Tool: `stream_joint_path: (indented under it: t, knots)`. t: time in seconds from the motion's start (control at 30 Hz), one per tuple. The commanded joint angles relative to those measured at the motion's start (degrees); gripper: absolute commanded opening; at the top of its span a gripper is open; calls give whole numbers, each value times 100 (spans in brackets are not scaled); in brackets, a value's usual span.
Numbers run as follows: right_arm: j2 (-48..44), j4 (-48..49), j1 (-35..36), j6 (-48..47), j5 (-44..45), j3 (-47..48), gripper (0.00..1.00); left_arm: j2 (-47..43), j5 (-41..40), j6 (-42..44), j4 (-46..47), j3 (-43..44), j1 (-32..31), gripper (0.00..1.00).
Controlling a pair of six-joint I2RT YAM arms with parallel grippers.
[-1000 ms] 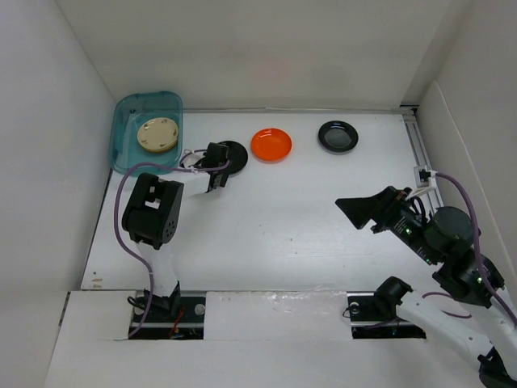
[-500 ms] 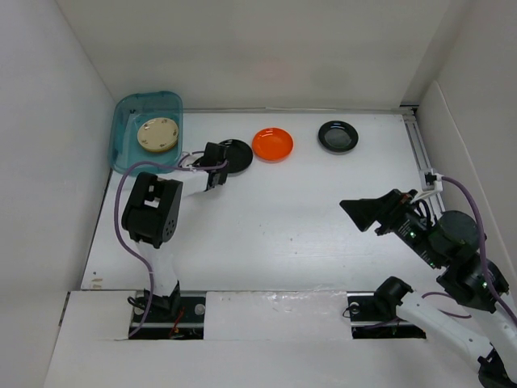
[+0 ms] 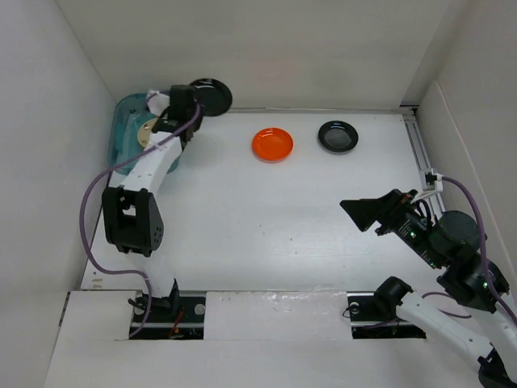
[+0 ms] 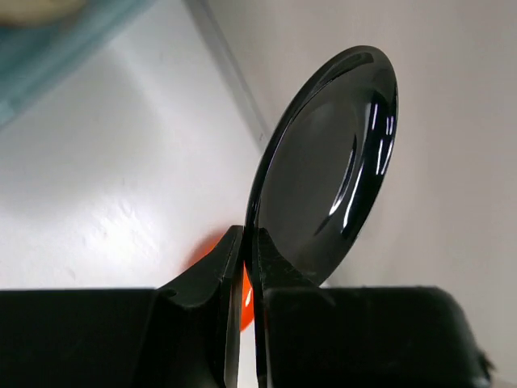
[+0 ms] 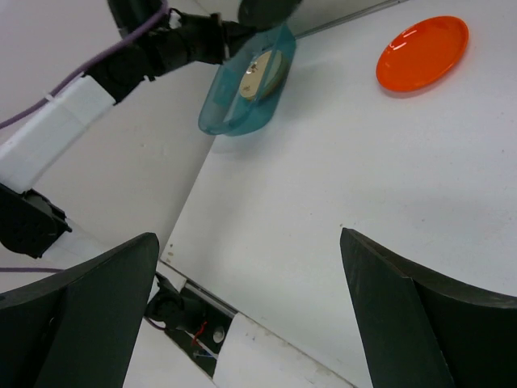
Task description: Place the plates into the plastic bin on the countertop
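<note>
Next, my left gripper shifts to the left in the top view and lowers onto the cream plate to release, because the black plate hangs outside the bin.
My left gripper is shut on the rim of a glossy black plate and holds it raised, just right of the teal plastic bin. In the left wrist view the black plate stands on edge between my fingers. A cream plate lies in the bin, partly behind the arm. An orange plate and a second black plate lie on the white countertop at the back. My right gripper is open and empty at the right. The right wrist view shows the bin and orange plate.
White walls close the countertop on the left, back and right. A metal rail runs along the right edge. The arm bases sit at the near edge.
My left gripper has lifted the black plate off the countertop and swung it up and to the back left, beside the bin. The right arm has barely moved.
</note>
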Motion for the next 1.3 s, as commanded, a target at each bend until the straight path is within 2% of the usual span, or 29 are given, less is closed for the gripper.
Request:
stream_joint_path:
  t: [0.0, 0.1, 0.23, 0.4, 0.63, 0.67, 0.7, 0.77, 0.8, 0.83, 1.0, 1.07, 1.13, 1.17, 1.27]
  knots:
    - [-40, 43, -26, -111, 72, 206, 100, -60, 461, 414, -589, 528, 1038, 0]
    - [-40, 43, -26, -111, 72, 206, 100, 107, 822, 484, -590, 582, 1742, 0]
    - [-92, 43, -26, -111, 72, 206, 100, 432, 937, 652, -590, 731, 2358, 0]
    - [-93, 43, -26, -111, 72, 154, 100, 960, 1288, 1091, -292, 880, 2799, 0]
    - [12, 104, -26, -59, 11, 154, 100, 1505, 1605, 1399, -265, 1294, 2923, 0]
    - [13, 104, -26, -59, 11, 154, 100, 1505, 1666, 1399, -265, 1294, 2923, 7]
    - [13, 104, -26, -59, -42, 154, 100, 1444, 1666, 1399, -265, 1242, 2923, 47]
    - [13, 175, -26, -59, -95, 101, 100, 1295, 1754, 1399, -212, 1189, 2923, 64]
    - [13, 227, -26, 2, -147, 101, 100, 1086, 1754, 1399, -212, 1128, 2923, 87]
    - [13, 227, -26, 3, -148, 101, 100, 944, 1702, 1521, -212, 1075, 2923, 99]
    - [136, 411, -26, 56, -270, 48, 100, -22, 1718, 2294, 121, 960, 2642, 100]
    - [206, 465, -26, 56, -271, -66, 100, -164, 2140, 2602, 271, 812, 2248, 100]
    - [337, 622, -26, 108, -210, -66, 100, -217, 2141, 2849, 324, 811, 1861, 100]
    - [338, 623, -26, 108, -209, -66, 100, -217, 2367, 2919, 411, 759, 1442, 100]
    - [478, 745, -26, 161, -148, -119, 100, 177, 2632, 3112, 622, 758, 737, 100]
